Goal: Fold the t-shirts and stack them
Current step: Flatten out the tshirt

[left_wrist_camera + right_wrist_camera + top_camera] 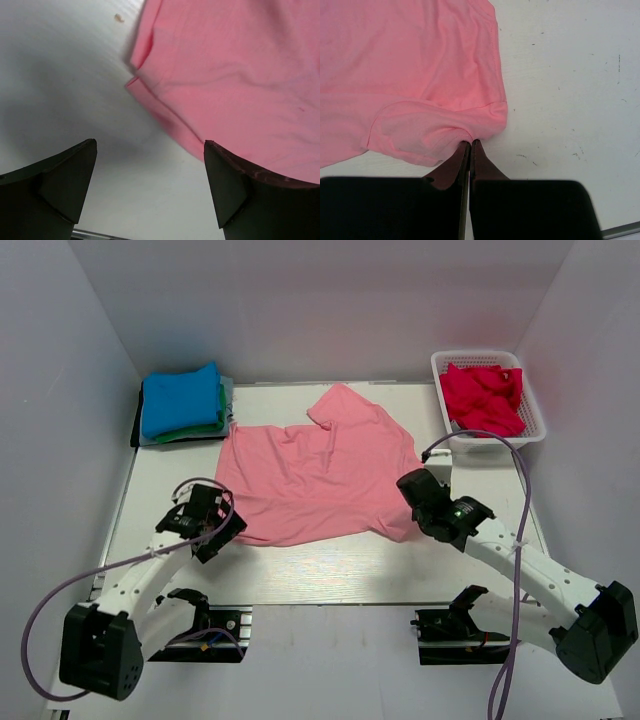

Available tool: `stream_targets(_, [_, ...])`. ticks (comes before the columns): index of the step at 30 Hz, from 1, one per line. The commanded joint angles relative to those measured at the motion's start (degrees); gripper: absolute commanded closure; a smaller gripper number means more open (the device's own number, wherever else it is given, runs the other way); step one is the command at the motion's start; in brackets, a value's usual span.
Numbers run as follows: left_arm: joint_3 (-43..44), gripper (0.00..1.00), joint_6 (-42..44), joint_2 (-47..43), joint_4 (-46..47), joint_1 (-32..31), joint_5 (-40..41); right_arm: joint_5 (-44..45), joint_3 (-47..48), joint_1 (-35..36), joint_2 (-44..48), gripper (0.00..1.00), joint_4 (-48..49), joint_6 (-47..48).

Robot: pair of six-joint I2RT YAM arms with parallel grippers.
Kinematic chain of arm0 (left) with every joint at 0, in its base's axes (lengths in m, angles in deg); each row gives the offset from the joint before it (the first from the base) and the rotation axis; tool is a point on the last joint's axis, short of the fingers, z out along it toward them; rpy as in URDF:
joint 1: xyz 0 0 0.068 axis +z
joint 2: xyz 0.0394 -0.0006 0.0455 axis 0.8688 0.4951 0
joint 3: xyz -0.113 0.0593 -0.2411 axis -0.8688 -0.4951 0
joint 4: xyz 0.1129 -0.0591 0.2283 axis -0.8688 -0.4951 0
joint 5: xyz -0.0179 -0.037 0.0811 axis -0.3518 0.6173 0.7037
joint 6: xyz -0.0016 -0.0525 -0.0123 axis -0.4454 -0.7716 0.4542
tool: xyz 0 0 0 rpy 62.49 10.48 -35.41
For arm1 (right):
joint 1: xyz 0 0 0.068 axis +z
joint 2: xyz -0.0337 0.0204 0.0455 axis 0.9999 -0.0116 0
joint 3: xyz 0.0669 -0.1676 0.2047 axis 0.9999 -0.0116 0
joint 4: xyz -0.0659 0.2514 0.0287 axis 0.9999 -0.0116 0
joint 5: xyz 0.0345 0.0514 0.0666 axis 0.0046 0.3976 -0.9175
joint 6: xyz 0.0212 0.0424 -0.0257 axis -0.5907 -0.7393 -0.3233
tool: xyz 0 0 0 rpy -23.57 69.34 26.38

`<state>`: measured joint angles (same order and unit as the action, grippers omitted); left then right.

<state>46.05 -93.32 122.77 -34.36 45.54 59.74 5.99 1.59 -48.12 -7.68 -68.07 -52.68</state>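
Observation:
My left gripper will move down and outward around the shirt's corner next, because the shirt's near corner (137, 87) is just outward of its open fingers.
The salmon pink t-shirt (310, 475) lies spread flat in the middle of the table. It fills the upper right of the left wrist view (240, 75) and the left of the right wrist view (410, 65). My left gripper (226, 530) (150, 145) is open and empty, low over bare table just off the shirt's near left corner. My right gripper (408, 483) (470, 142) is shut, its tips pinching the bunched hem at the shirt's right edge. A folded blue t-shirt (180, 400) lies on a green one (205, 430) at the back left. The crimson red t-shirt (483, 398) is crumpled in the basket.
The white lattice basket (535, 425) stands at the back right corner. White walls close in the table (330, 570) on three sides. Purple cables loop beside both arms.

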Motion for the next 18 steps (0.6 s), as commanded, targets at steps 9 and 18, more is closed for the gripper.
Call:
stream_targets(9, [-3.92,0.16,-2.88,2.15,1.31,-0.24,1.51,-1.77,0.25,-1.83,0.23,1.00,4.10,1.83])
stream_targets(18, [-0.49,0.28,-1.39,12.80,5.61,0.99,6.43,-2.12,0.25,-2.63,0.67,1.00,4.27,1.74])
